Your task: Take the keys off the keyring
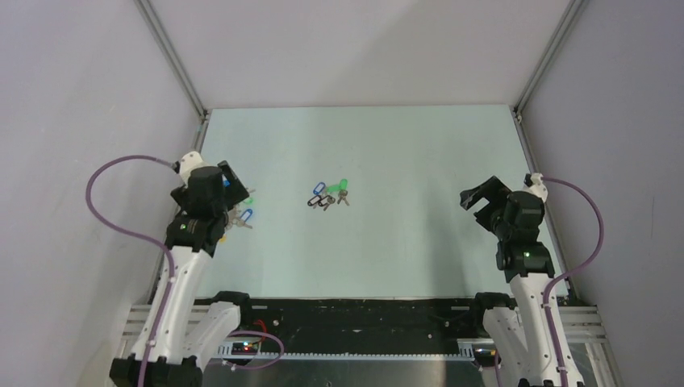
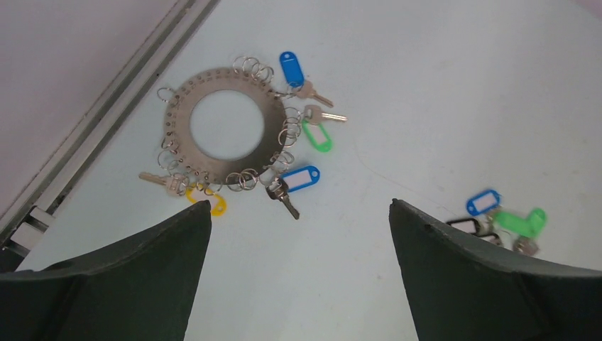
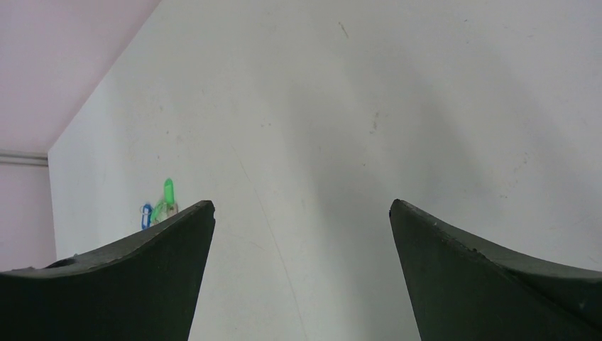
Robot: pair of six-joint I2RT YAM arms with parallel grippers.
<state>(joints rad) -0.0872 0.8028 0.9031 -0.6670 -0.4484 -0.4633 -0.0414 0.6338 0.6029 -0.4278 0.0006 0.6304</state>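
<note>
A key still hangs on the keyring's rim beside the blue white-labelled tag (image 2: pixel 302 177), so the left gripper needs to go down onto that rim next, moving to the right in the top view.
The keyring (image 2: pixel 182 117), a flat grey metal ring, lies by the table's left rail. Keys still hang from its rim with a blue tag (image 2: pixel 291 69), a green tag (image 2: pixel 317 135), a blue white-labelled tag (image 2: pixel 302 177) and a yellow tag (image 2: pixel 211 201). My left gripper (image 2: pixel 299 202) hovers open just short of the ring, holding nothing. In the top view the left gripper (image 1: pixel 231 181) covers most of the ring. A loose bunch of keys (image 1: pixel 327 196) with blue, green and dark tags lies mid-table, apart from the ring. My right gripper (image 1: pixel 482 198) is open and empty at the right.
The metal rail (image 2: pixel 106 117) and the left wall run close beside the keyring. The loose bunch (image 2: pixel 497 219) lies to the right of my left fingers, and it shows small at the far left (image 3: pixel 162 202) in the right wrist view. Bare table (image 3: pixel 341 128) lies under the right gripper.
</note>
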